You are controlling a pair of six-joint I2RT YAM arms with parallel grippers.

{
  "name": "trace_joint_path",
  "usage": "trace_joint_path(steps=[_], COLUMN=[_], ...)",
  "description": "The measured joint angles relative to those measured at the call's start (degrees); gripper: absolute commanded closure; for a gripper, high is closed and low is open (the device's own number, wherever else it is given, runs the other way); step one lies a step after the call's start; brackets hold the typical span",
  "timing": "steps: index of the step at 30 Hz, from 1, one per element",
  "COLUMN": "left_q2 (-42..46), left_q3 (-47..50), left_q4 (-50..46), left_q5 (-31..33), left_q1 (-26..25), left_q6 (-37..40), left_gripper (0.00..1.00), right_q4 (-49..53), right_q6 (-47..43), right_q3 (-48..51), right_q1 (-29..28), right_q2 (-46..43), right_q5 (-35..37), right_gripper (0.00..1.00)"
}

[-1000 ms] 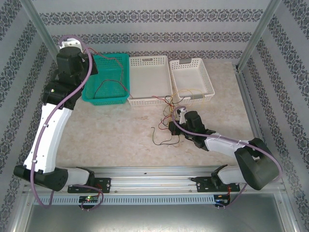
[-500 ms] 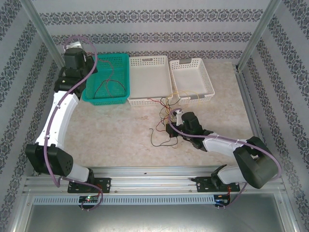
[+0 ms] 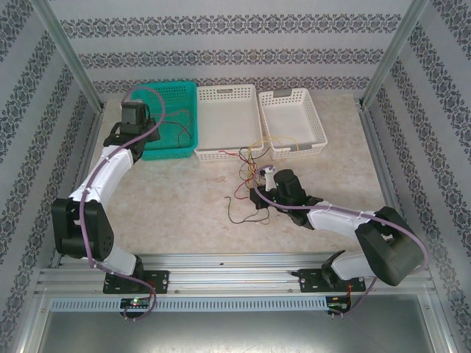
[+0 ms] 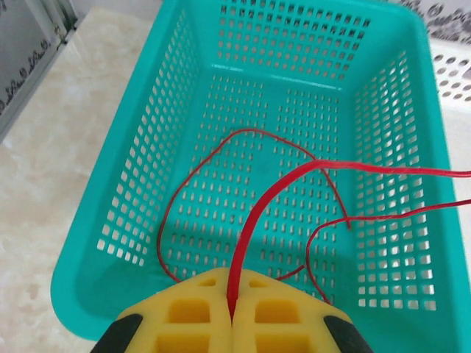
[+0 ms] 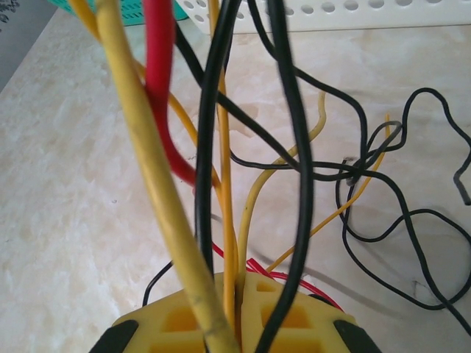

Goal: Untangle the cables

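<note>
I will lower my left gripper toward the bottom of the teal basket (image 3: 168,153) next, then let go of the red cable over the basket's bottom.
The cables (image 3: 249,175) lie as a red, yellow and black tangle on the table in front of the white baskets. My left gripper (image 3: 140,126) hangs over the teal basket (image 3: 168,153), shut on a red cable (image 4: 274,187). That cable arches above the basket floor and runs off to the right. My right gripper (image 3: 257,194) sits low at the tangle, shut on thin yellow cables (image 5: 229,243). A thick yellow cable (image 5: 140,154), black cables (image 5: 296,147) and a red one (image 5: 158,81) cross in front of its fingers (image 5: 294,309).
Two white baskets (image 3: 228,121) (image 3: 293,118) stand side by side to the right of the teal one, at the back of the table. Loose black loops (image 5: 401,220) spread over the marble top to the right of my right gripper. Metal posts frame both sides.
My left arm has drawn back toward the near side and lower, bringing the red cable along. My right gripper has shifted slightly left, keeping its cables.
</note>
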State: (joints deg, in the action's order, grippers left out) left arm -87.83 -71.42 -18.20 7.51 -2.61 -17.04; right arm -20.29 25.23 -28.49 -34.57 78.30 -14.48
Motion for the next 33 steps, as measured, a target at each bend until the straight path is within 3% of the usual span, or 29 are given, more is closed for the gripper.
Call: trace_joint_path(steps=[11, 19, 23, 26, 33], left_q2=[-9.16, -10.32, -10.32, -10.32, -10.25], left_q3=[-2.23, -2.23, -2.23, -2.23, -2.23], left_q4=[-2.43, -4.37, -4.63, -4.85, -5.27], left_q5=[2.23, 2.62, 2.62, 2.62, 0.50], left_q1=[0.11, 0.11, 0.11, 0.13, 1.25], left_q6=[-3.54, -5.35, -5.84, -6.25, -7.91], left_gripper=[0.97, 0.65, 0.63, 0.55, 0.53], right_q4=[0.17, 0.37, 0.35, 0.35, 0.35], right_q6=[-0.22, -0.81, -1.25, -1.42, -1.53], right_q3=[-0.83, -0.94, -1.07, -1.18, -1.42], right_q1=[-0.50, -0.96, -1.46, -1.97, -1.99], right_q2=[0.92, 1.16, 1.53, 1.64, 1.64], right_q5=[-0.24, -1.11, -1.51, -1.53, -1.68], right_gripper=[1.00, 1.00, 1.00, 1.00, 1.00])
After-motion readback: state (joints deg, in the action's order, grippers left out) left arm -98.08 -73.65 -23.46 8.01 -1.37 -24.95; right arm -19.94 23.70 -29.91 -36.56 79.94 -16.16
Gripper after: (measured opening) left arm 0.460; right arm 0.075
